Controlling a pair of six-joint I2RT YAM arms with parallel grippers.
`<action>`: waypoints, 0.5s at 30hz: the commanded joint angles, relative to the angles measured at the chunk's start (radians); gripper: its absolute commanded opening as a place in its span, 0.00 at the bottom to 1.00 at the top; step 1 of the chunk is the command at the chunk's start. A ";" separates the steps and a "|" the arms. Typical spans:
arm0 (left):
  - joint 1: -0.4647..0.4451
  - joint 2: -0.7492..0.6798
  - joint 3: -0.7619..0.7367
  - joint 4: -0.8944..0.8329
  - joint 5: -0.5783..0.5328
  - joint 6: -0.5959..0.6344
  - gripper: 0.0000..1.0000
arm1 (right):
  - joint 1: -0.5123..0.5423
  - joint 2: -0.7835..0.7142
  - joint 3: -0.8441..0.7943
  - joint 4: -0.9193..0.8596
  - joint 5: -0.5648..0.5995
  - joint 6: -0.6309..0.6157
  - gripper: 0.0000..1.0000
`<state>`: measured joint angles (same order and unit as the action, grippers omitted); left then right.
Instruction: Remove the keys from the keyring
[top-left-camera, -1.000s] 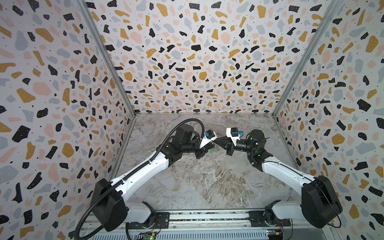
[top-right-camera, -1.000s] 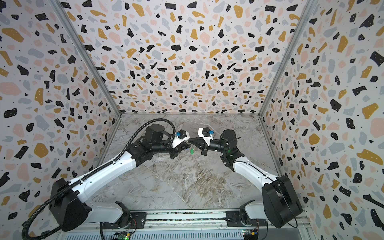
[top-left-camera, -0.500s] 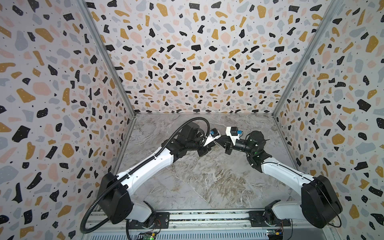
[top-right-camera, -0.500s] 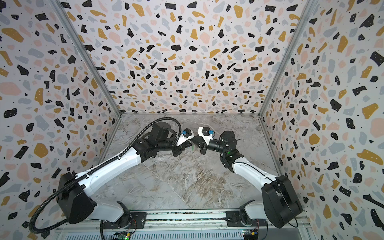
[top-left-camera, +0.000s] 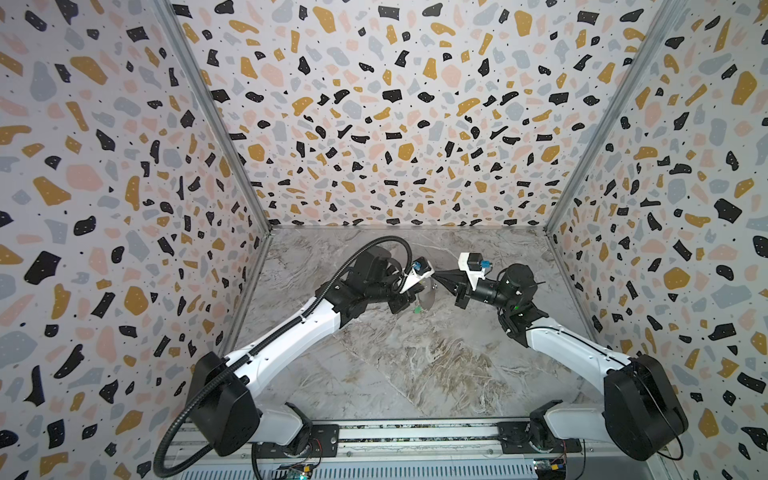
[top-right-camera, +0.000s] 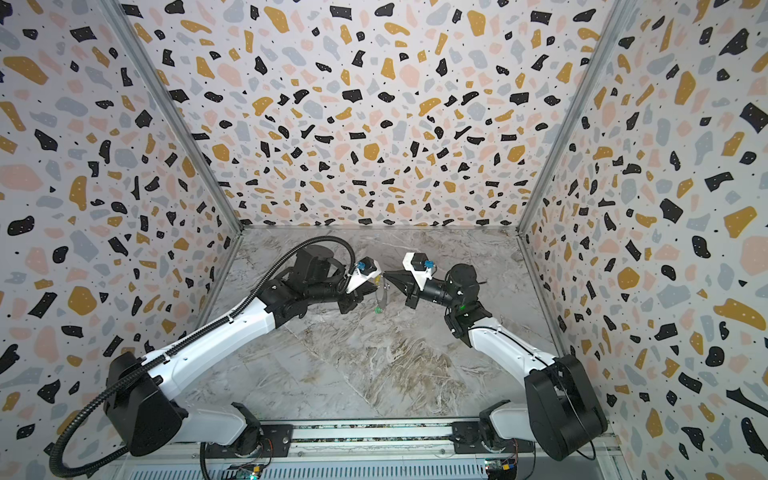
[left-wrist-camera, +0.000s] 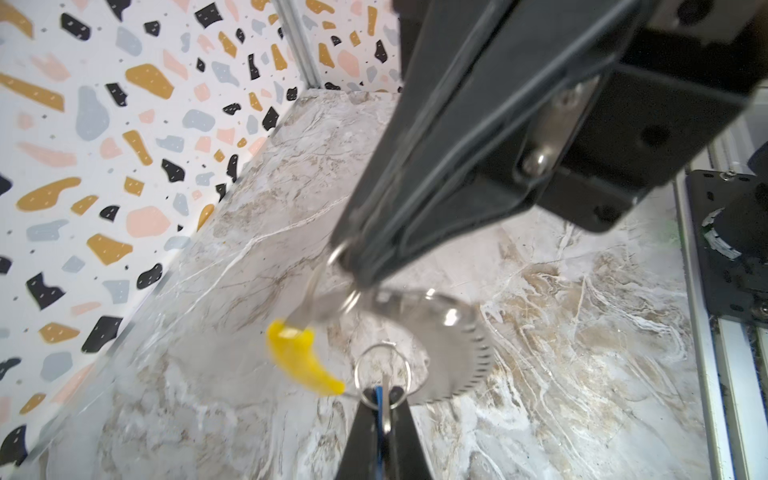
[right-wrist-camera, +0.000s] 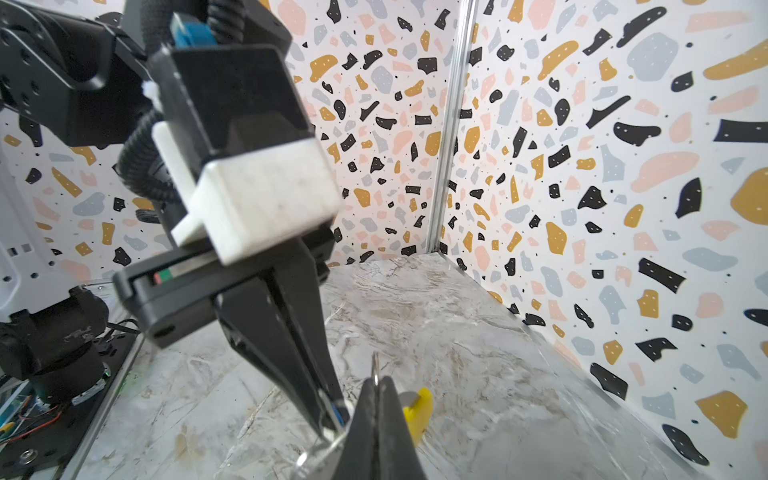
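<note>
I should move my left gripper away from the keyring and down, then release the blue-tagged key on the empty, open marble floor below the gripper.
Both grippers meet in mid-air over the middle of the marble floor. My left gripper is shut on the blue-tagged key, whose small split ring stands out past the fingertips. My right gripper is shut on the keyring, which shows as a blurred grey loop with a yellow sleeve. In both top views the left gripper and right gripper almost touch, with the keyring between them. The green-tagged key hangs below.
Terrazzo-patterned walls close the cell on three sides, with metal corner posts. A rail carrying both arm bases runs along the near edge. The arms cross the marble floor from the near corners.
The left arm has shifted only slightly, staying close to the right gripper. The green tag hangs a little lower. Both grippers have stayed shut.
</note>
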<state>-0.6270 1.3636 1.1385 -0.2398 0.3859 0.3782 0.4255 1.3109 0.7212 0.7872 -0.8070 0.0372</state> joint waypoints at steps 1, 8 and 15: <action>0.064 -0.047 -0.080 0.116 0.021 -0.092 0.00 | -0.027 -0.042 -0.006 0.025 -0.029 0.010 0.00; 0.176 0.022 -0.190 0.201 -0.040 -0.269 0.00 | -0.073 -0.059 0.006 -0.137 -0.029 -0.097 0.00; 0.209 0.191 -0.264 0.252 -0.175 -0.425 0.00 | -0.158 -0.127 0.009 -0.362 -0.020 -0.256 0.00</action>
<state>-0.4259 1.5066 0.9001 -0.0429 0.2798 0.0593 0.2981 1.2411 0.7143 0.5419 -0.8207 -0.1226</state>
